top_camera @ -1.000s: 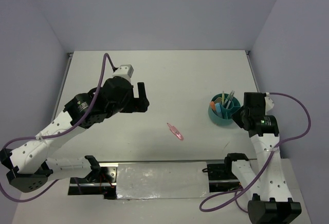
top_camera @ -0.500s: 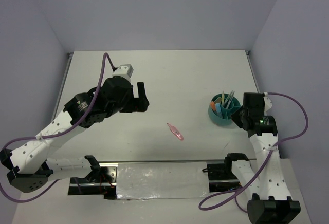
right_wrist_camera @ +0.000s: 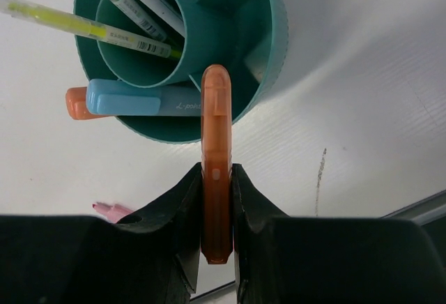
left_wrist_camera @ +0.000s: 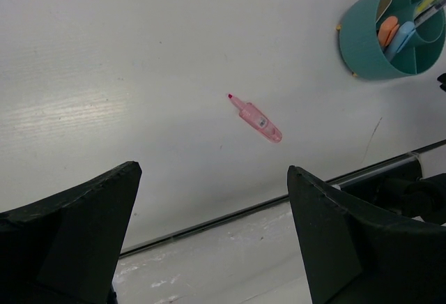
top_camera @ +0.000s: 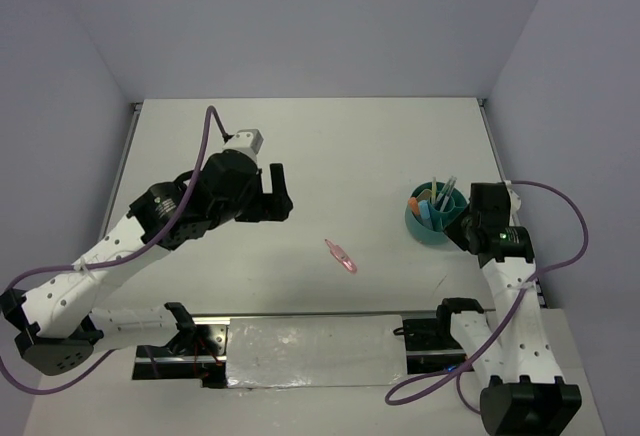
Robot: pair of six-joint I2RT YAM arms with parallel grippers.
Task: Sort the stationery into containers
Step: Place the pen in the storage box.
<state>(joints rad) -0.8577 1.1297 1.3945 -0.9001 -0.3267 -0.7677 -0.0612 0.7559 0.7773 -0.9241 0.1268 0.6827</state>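
Note:
The cup's empty section [right_wrist_camera: 249, 67] is just outward of the right gripper, so the right gripper will next move gently outward past the cup's near rim and let go of the orange highlighter [right_wrist_camera: 216, 171] inside that section.
A round teal cup [top_camera: 432, 226] [right_wrist_camera: 268, 46] [left_wrist_camera: 366, 46] with inner dividers stands at the right of the table; pens, a light blue tube [right_wrist_camera: 132, 99] and an orange item [right_wrist_camera: 75, 103] stick out of it. My right gripper [right_wrist_camera: 216, 189] [top_camera: 468, 224] is shut on an orange highlighter [right_wrist_camera: 216, 171], whose far end reaches over the cup's near rim. A pink highlighter [top_camera: 341, 256] [left_wrist_camera: 255, 118] lies alone on the table's middle. My left gripper [top_camera: 276, 191] [left_wrist_camera: 212, 248] hovers open to its left, holding nothing.
A metal rail [top_camera: 310, 341] runs along the table's near edge between the arm bases. Grey walls close in the table on the left, back and right. A thin dark scratch [right_wrist_camera: 320, 178] marks the surface near the cup.
The left gripper has shifted slightly toward the right. The right wrist has turned a little beside the cup, still holding the orange highlighter.

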